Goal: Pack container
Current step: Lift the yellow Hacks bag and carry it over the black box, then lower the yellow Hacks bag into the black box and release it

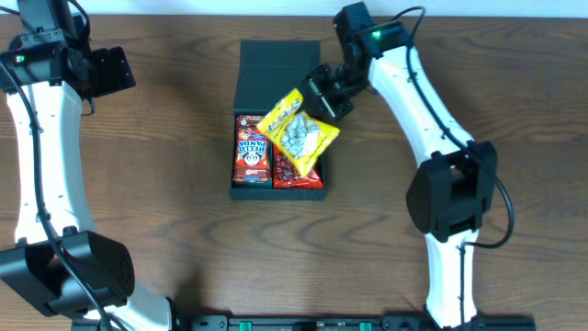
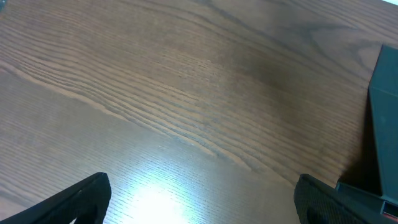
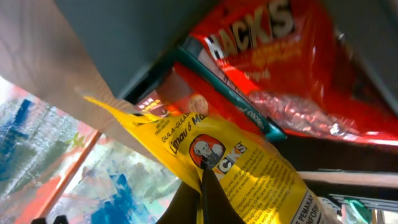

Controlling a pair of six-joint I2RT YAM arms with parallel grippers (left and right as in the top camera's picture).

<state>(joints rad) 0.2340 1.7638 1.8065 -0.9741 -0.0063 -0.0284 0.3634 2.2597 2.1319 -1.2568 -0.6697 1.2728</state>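
Note:
Next, my right gripper turns to straighten the yellow snack packet hanging at an angle across the box's side, lowers onto the red snack packet and releases.
The dark container stands open at the table's middle, lid flap laid back at the far side. Inside lie a Hello Panda packet and a red snack packet. My right gripper is shut on the top edge of a yellow snack packet and holds it tilted over the box's right part. In the right wrist view the yellow packet is pinched between the fingers, above the red packet. My left gripper is open and empty over bare table at the far left.
In the left wrist view the container's wall shows at the right edge. The wooden table spreads around the box. The right arm's base stands to the right of the box.

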